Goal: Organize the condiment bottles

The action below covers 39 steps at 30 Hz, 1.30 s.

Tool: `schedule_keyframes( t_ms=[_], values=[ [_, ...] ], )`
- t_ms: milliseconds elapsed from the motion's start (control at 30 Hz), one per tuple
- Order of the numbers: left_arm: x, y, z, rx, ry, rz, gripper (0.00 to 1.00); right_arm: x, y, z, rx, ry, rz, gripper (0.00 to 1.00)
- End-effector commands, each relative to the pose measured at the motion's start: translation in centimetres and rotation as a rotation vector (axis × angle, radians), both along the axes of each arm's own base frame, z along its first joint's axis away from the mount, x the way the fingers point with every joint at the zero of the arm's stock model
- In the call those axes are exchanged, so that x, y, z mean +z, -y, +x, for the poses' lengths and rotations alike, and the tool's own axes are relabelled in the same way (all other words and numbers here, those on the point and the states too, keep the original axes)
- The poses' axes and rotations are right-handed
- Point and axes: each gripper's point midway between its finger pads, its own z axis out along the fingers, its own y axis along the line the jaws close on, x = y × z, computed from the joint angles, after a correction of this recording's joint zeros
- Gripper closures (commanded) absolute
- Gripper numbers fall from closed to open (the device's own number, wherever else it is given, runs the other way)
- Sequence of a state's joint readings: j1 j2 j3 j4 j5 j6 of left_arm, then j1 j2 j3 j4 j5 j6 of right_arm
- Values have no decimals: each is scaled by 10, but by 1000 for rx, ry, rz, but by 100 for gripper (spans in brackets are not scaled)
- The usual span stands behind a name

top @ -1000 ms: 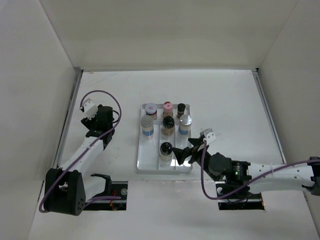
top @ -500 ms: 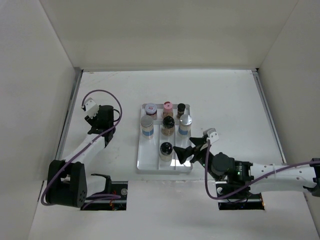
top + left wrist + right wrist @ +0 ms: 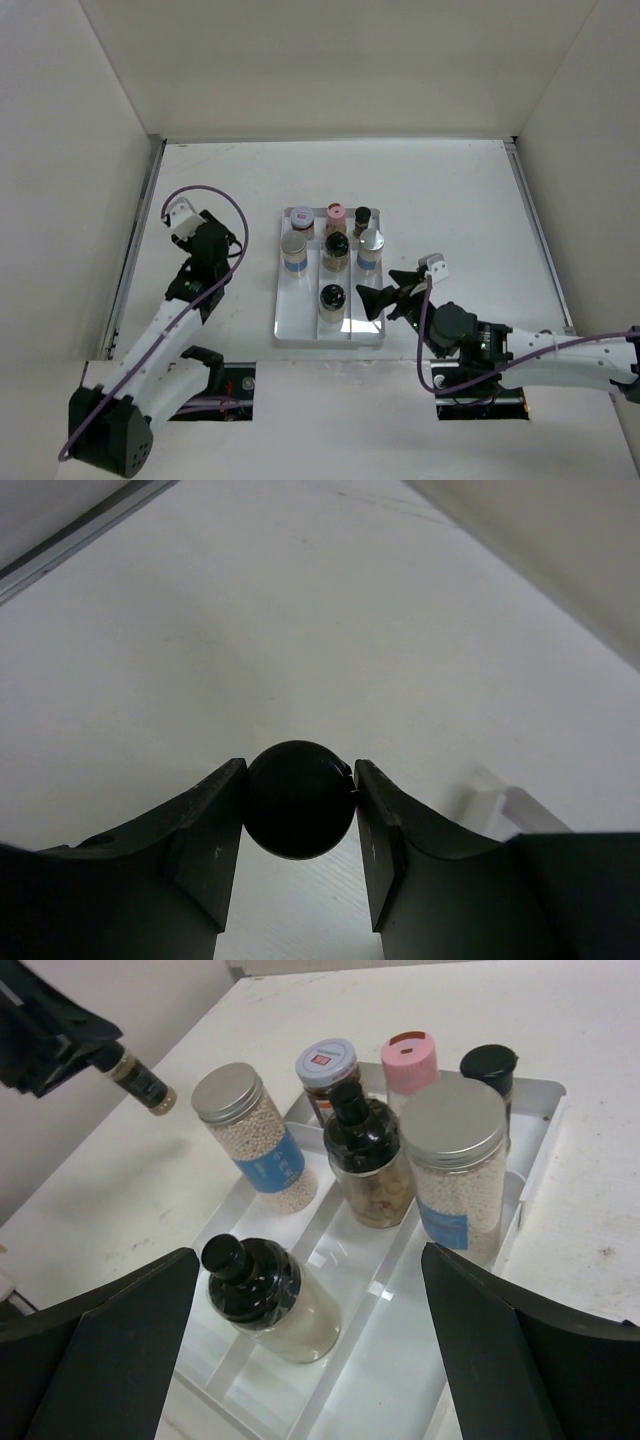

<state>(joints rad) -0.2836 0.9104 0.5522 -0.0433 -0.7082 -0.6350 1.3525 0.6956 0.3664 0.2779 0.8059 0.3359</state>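
My left gripper moves back over the tray's closest lane [image 3: 297,303] next and lowers to release the bottle beside the black-topped one with pale contents, since that part of the tray is empty.
My left gripper [image 3: 300,780] is shut on the round black cap [image 3: 300,802] of a small condiment bottle, held above the bare table left of the tray. In the right wrist view that bottle [image 3: 142,1081] shows brown contents and juts out of the left gripper [image 3: 70,1035]. Several more condiment bottles stand in the white divided tray [image 3: 300,325]: a silver-capped, blue-labelled one [image 3: 250,1130], a black-topped one with pale contents [image 3: 265,1290], a pink-capped one [image 3: 412,1055]. My right gripper [image 3: 310,1260] hangs open over the tray's near right part, holding nothing.
White walls close in the table on the left, back and right. The left arm's purple cable [image 3: 205,190] loops above its wrist. A metal rail [image 3: 135,250] runs along the table's left edge.
The left gripper has shut on the small bottle's cap and shifted slightly toward the tray. The right gripper has drawn back a little to the right, still open.
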Motion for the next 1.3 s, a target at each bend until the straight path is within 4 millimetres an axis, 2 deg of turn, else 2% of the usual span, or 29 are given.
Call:
schedule_keyframes(
  t_ms=[0,167,267,367,467,567,700,833,1100,1267],
  values=[
    [16,24,-23,-95,51,-1,76,16,13,9,-59,20,76,0],
    [6,68,-65,-308,47,-22,77,15,34,21,-138,24,113,0],
    [5,93,-81,-421,63,-54,77,12,41,28,-170,23,111,0],
    [17,119,-91,-524,100,-101,77,4,44,35,-196,10,99,0],
    [19,139,-97,-585,98,-92,77,-1,45,40,-211,-2,82,0],
    [14,164,-101,-654,80,-76,76,-3,45,42,-217,-12,96,0],
    [-5,193,-105,-714,62,-53,76,-3,48,47,-237,-16,96,0],
    [-22,208,-107,-743,28,-20,76,-6,52,48,-256,-26,108,0],
    [-44,211,-113,-746,-20,32,75,-11,61,54,-293,-37,111,0],
    [-62,214,-117,-751,-57,38,70,-14,64,56,-311,-47,114,0]
  ],
)
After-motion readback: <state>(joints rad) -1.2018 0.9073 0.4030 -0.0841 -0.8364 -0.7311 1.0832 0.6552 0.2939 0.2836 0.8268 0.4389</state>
